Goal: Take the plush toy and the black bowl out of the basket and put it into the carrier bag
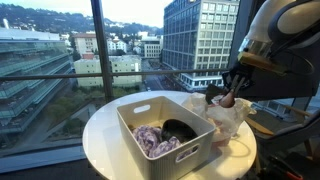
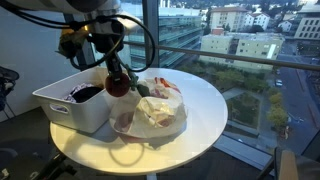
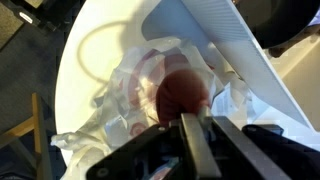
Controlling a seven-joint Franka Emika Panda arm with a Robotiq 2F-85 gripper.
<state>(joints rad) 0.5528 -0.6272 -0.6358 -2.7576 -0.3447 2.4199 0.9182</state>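
Note:
The robot's gripper will next go down into the opening of the open carrier bag and let go of the reddish-brown plush toy inside, because the toy is still hanging above the bag's opening.
A white basket (image 1: 135, 122) stands on the round white table in both exterior views (image 2: 62, 108). A black bowl (image 1: 181, 128) lies inside it and also shows in an exterior view (image 2: 86, 93). My gripper (image 1: 233, 92) is shut on a reddish-brown plush toy (image 1: 228, 101) and holds it just over the open mouth of the crinkled carrier bag (image 1: 232, 125) next to the basket. An exterior view shows the same: gripper (image 2: 114, 74), toy (image 2: 118, 87), bag (image 2: 158, 112). In the wrist view the toy (image 3: 182, 95) sits at my fingertips (image 3: 190, 122), above the bag (image 3: 130, 90).
A purple and pink bundle (image 1: 155, 141) lies in the basket beside the bowl. The basket wall (image 3: 220, 45) runs close beside the bag. The table edge (image 3: 80, 50) curves past the bag. Large windows stand behind the table.

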